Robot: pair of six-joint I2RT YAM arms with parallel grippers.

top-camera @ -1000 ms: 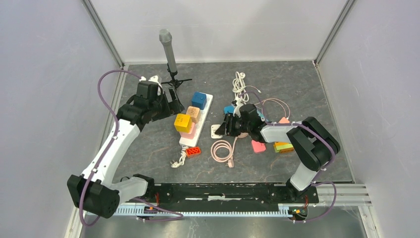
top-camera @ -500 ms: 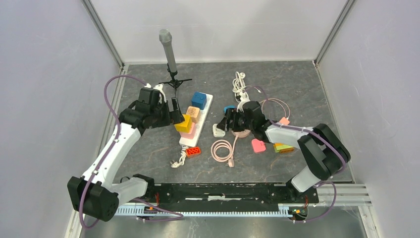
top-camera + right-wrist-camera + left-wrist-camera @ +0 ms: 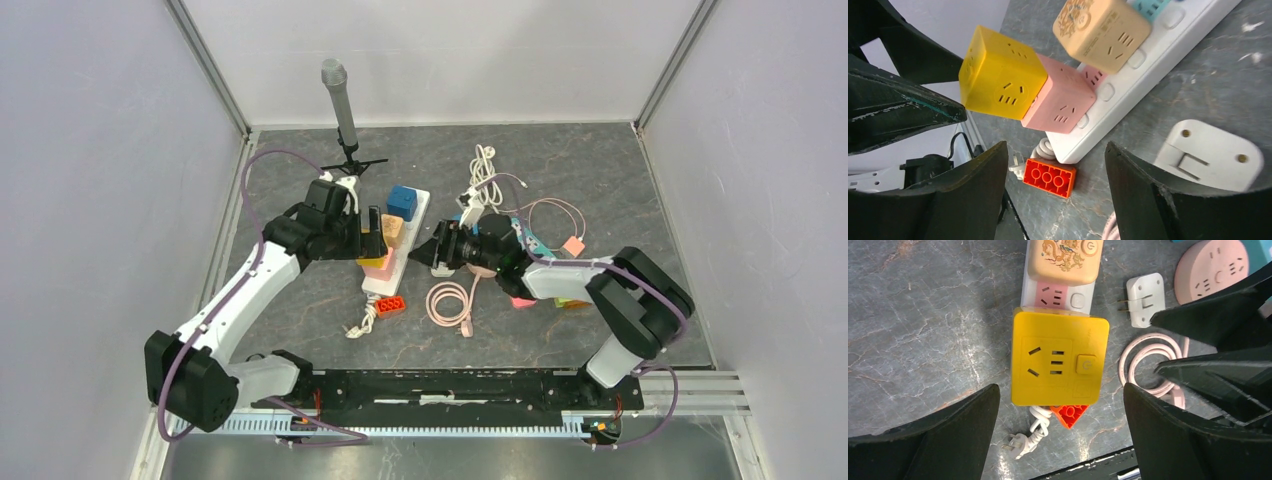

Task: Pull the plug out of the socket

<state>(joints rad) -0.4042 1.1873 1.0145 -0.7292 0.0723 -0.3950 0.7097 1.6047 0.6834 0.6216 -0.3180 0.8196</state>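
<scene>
The yellow cube (image 3: 371, 262) (image 3: 1060, 358) still has gaps between it and my fingers, so I should lower my left gripper around it and close the fingers on both sides.
A white power strip (image 3: 418, 207) lies mid-table with cube adapters plugged into it: blue (image 3: 402, 200), tan (image 3: 1065, 260), and pink (image 3: 1063, 97) with a yellow cube (image 3: 1060, 358) stacked on it. My left gripper (image 3: 1060, 390) is open, its fingers either side of the yellow cube and apart from it; it shows in the top view (image 3: 375, 232). My right gripper (image 3: 1055, 147) is open and empty, low beside the strip's right side (image 3: 428, 252), facing the yellow cube (image 3: 1003, 72) and pink cube.
An orange brick (image 3: 1049, 177) and the strip's white plug (image 3: 1018, 446) lie at the strip's near end. A white wall adapter (image 3: 1146, 299), a round pink socket (image 3: 1212, 270) and a coiled pink cable (image 3: 450, 300) lie right of it. A microphone stand (image 3: 338, 100) is behind.
My left gripper has moved right, from beside the strip to over the yellow cube. My right gripper has moved left, closer to the strip. Both stay open.
</scene>
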